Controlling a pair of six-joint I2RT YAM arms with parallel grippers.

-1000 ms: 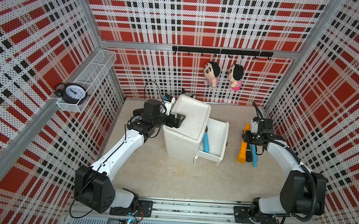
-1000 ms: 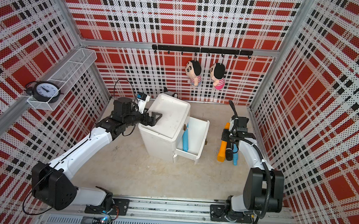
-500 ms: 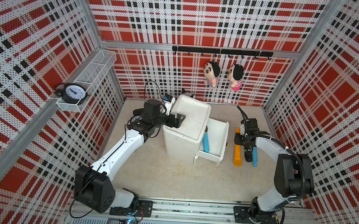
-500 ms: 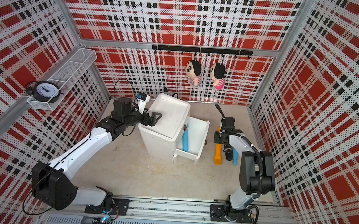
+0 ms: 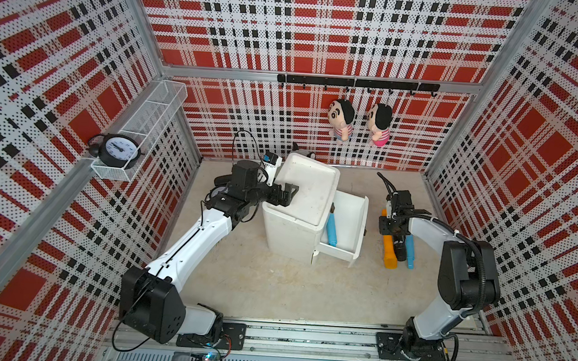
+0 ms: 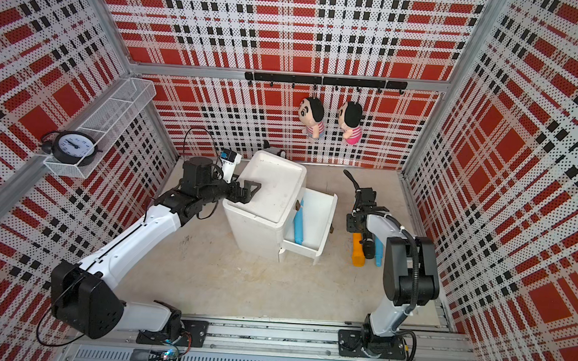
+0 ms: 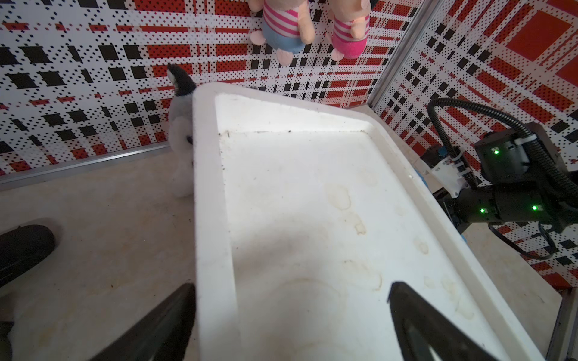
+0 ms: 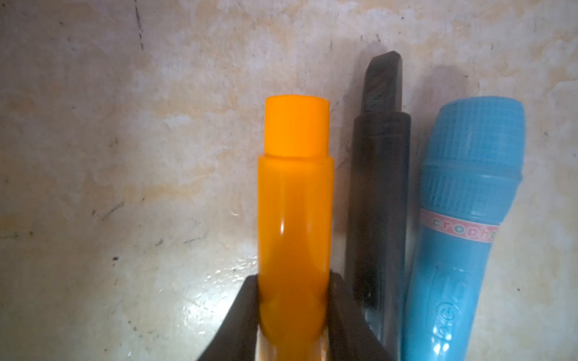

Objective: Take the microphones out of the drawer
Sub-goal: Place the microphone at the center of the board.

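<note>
I will lower the orange microphone with my right gripper next onto the bare tabletop beside the black microphone and release it, because that clear spot is just below my right gripper.
A white cabinet stands mid-table with its drawer pulled open to the right. A blue microphone lies inside the drawer. To the drawer's right, my right gripper is shut on an orange microphone. It lies low at the table, beside a black microphone and another blue microphone. My left gripper is open, straddling the cabinet top's left rim.
Two dolls hang from a black hook rail on the back wall. A wire shelf with a clock sits on the left wall. A grey plush toy stands behind the cabinet. The side walls close in near both arms.
My right arm has swung and brought the orange microphone slightly toward the front, down beside the black and blue ones. The left arm and the drawer have not moved.
</note>
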